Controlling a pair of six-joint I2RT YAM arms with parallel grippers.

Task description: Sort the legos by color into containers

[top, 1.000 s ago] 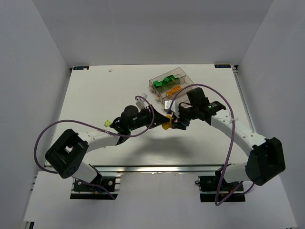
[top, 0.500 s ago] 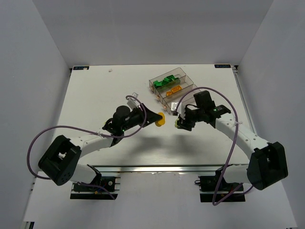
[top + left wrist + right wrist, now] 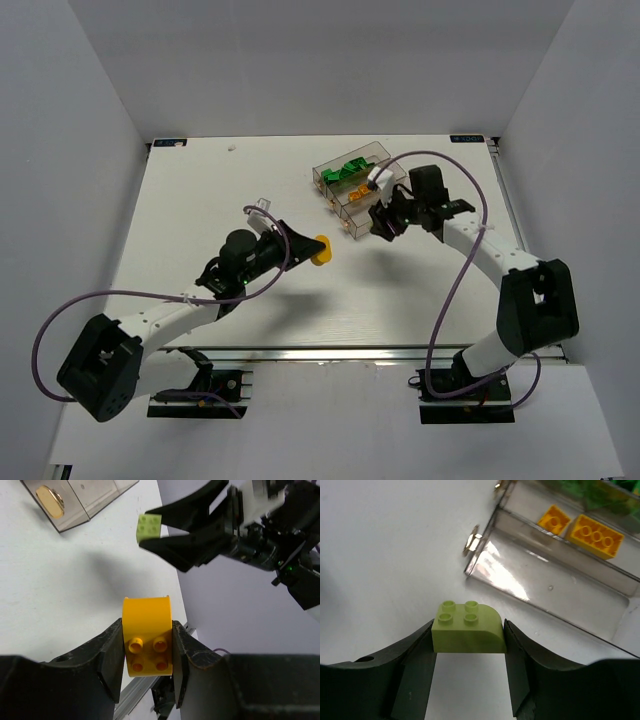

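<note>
My right gripper moves outward and turns square over the nearest trough next. This trough lies empty while the others hold green and orange legos.
My left gripper is shut on a yellow lego and holds it above the middle of the table; in the left wrist view that yellow lego sits between both fingers, studs toward the camera. My right gripper is shut on a pale yellow-green lego, just off the near end of the containers. That pale lego also shows in the left wrist view. The far trough holds green legos, the middle one orange legos, and the nearest trough looks bare.
Purple cables loop from both arms over the table. An aluminium rail runs along the near table edge. A small white scrap lies near the back edge. Grey walls close in on three sides.
The two grippers have drawn apart. My left gripper has pulled back to the left with the yellow lego. The right gripper has carried the pale lego up toward the containers.
</note>
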